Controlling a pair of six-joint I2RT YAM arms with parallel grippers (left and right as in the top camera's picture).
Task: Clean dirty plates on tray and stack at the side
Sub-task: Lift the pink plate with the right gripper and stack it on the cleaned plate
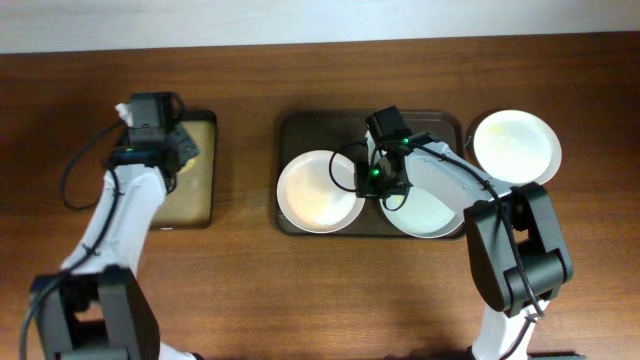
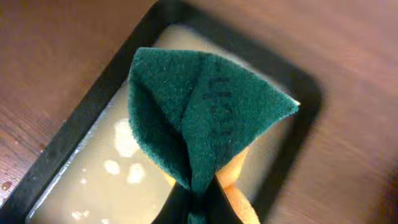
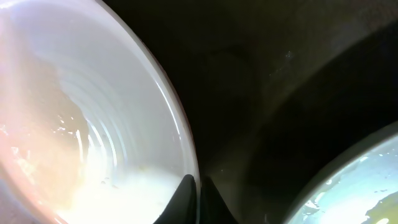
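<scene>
My right gripper will rise, go to the right in the overhead view and lower its plate onto the third white plate (image 1: 514, 146), because that already lies beside the tray.
The dark tray (image 1: 300, 128) holds two white plates: a left plate (image 1: 315, 192) with a yellowish smear and a right plate (image 1: 432, 212). A third white plate (image 1: 517, 146) lies on the table right of the tray. My right gripper (image 1: 368, 186) is shut on the left plate's right rim; in the right wrist view the fingers (image 3: 198, 198) pinch that rim (image 3: 180, 124), with the other plate (image 3: 367, 180) at lower right. My left gripper (image 1: 158, 128) is shut on a green and yellow sponge (image 2: 205, 118) over the smaller tray.
A smaller black tray with tan lining (image 1: 195, 180) lies at the left under the left arm; it also shows in the left wrist view (image 2: 87, 180). A pale wall edge runs along the table's far side.
</scene>
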